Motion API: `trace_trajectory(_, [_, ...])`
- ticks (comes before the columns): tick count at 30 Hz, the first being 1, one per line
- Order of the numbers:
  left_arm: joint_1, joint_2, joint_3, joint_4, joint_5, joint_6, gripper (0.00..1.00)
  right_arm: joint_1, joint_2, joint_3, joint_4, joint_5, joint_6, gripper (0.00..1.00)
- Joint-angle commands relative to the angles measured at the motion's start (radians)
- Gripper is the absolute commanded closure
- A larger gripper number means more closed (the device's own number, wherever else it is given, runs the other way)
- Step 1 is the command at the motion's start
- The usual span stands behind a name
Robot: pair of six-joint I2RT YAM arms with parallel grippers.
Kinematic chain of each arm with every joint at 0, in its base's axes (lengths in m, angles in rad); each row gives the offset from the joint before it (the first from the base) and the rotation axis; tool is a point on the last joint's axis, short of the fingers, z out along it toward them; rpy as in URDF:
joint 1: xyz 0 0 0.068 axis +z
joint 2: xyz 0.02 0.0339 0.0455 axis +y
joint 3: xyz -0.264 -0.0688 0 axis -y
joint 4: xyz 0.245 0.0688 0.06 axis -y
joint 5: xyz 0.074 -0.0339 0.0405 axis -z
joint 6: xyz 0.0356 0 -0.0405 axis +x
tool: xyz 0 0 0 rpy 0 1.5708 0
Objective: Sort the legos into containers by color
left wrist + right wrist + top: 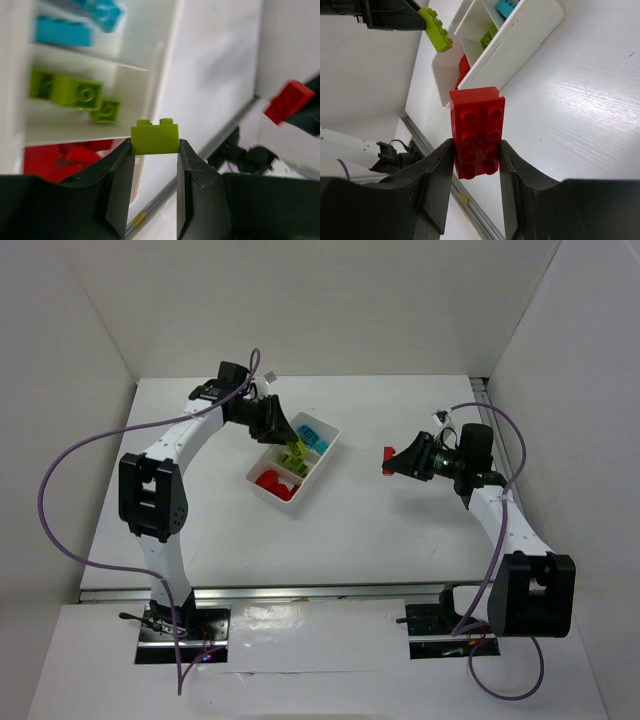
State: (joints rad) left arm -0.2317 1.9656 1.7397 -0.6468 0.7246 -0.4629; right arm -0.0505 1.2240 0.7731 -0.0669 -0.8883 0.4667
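My left gripper tilts further down next, then lowers to release the lime green lego in the tray's middle section.
The white three-compartment tray lies at the table's middle, with cyan legos in the far compartment, lime green legos in the middle one and red legos in the near one. My left gripper is shut on a lime green lego and holds it above the tray's middle compartment. My right gripper is shut on a red lego and holds it above the table to the right of the tray; this brick also shows in the top view.
A metal rail runs along the table's near edge. White walls enclose the table on the left, back and right. Purple cables loop beside both arms.
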Motion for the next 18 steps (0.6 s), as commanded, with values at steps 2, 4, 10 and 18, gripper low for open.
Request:
trace_trajectory(2, [-0.006, -0.089, -0.071, 0.027, -0.283, -0.144, 1.00, 0.009, 0.015, 0.066, -0.027, 0.032, -0.036, 1.00])
trace_trajectory(4, [-0.006, -0.067, -0.071, 0.041, -0.336, -0.180, 1.00, 0.020, 0.025, 0.066, -0.027, 0.043, -0.036, 1.00])
trace_trajectory(10, [-0.037, 0.001, -0.026, 0.050, -0.366, -0.201, 1.00, 0.029, 0.025, 0.086, -0.065, 0.063, -0.065, 1.00])
trace_trajectory(18, [-0.069, 0.042, -0.058, 0.118, -0.381, -0.212, 0.67, 0.040, 0.034, 0.077, -0.042, 0.063, -0.053, 1.00])
